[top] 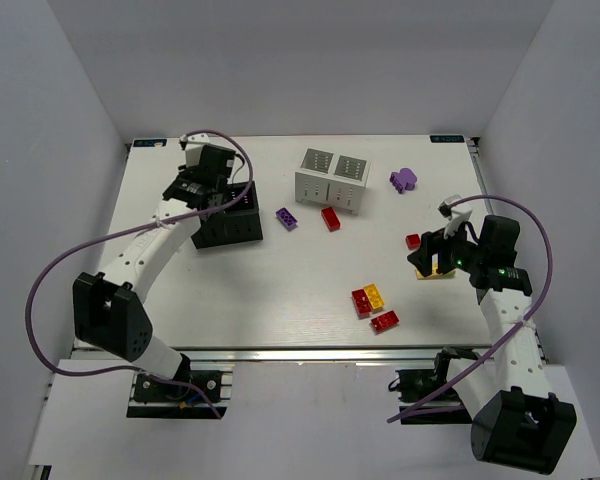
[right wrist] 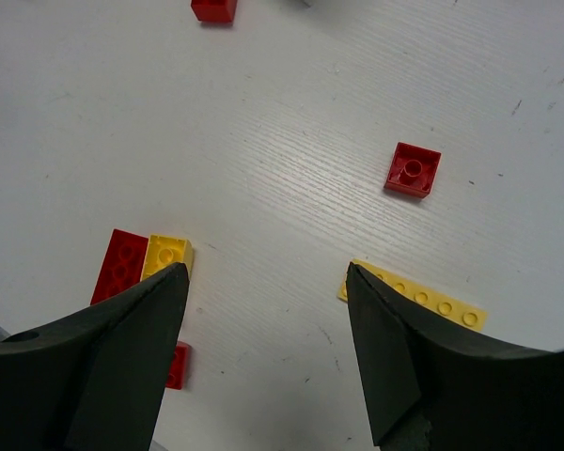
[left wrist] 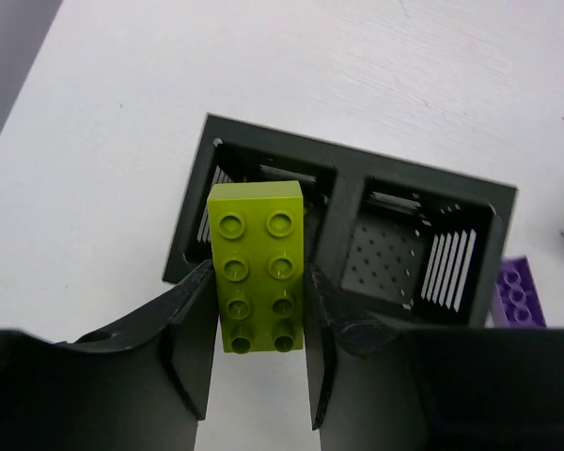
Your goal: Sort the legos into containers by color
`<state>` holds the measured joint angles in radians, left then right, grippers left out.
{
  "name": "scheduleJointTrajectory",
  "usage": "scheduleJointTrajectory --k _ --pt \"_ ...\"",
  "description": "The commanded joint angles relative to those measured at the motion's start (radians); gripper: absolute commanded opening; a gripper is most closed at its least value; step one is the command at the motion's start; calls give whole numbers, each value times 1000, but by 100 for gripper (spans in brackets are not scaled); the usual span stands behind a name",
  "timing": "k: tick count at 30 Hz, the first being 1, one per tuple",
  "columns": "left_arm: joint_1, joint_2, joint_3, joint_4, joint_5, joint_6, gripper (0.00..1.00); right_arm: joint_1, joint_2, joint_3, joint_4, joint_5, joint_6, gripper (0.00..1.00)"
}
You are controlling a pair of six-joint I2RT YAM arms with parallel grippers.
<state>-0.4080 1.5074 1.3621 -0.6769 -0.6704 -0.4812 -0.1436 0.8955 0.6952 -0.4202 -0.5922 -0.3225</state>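
Note:
My left gripper needs to bring the lime green lego [left wrist: 258, 254] down next into the black container's cell farther from the purple brick, and then let go of it.
My left gripper [left wrist: 259, 287] is shut on a lime green lego [left wrist: 258, 254] and holds it over the near edge of the black container's [left wrist: 352, 169] left cell. Its left cell already has a yellow-green piece in it, and its right cell looks empty. In the top view the left gripper [top: 218, 195] is above the black container [top: 235, 228]. My right gripper [right wrist: 263, 274] is open and empty above bare table, between a yellow brick [right wrist: 166, 255] and a flat yellow plate [right wrist: 423, 299]. In the top view the right gripper [top: 435, 256] hangs over the yellow plate [top: 438, 273].
The white container [top: 332, 178] stands at the back centre. Loose pieces: purple brick [top: 286, 218], red brick [top: 330, 218], purple piece [top: 403, 179], small red square [top: 413, 241], red and yellow pair [top: 368, 298], red brick [top: 385, 321]. White walls surround the table.

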Motion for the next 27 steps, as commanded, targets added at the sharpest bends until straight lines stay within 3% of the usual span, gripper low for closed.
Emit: scheduleJointTrajectory --k 1,9,12,17,20,25,27 --pt "50 13 48 75 41 75 0 -2 -9 3 -17 -37 -27 74" --pt "142 120 46 122 84 73 2 -2 -7 1 -29 -63 -50 76" --pt "167 135 64 123 101 72 15 -2 -4 3 -35 -80 -56 77" --pt "176 133 62 123 147 75 59 -4 -4 4 -40 -87 -58 79" --pt "176 96 37 144 178 85 72 -2 -1 4 -38 -101 -59 80" --pt "176 63 43 129 199 93 74 -4 6 6 -54 -141 -93 80" --pt "176 24 39 129 239 93 69 2 6 1 -81 -193 -133 77"
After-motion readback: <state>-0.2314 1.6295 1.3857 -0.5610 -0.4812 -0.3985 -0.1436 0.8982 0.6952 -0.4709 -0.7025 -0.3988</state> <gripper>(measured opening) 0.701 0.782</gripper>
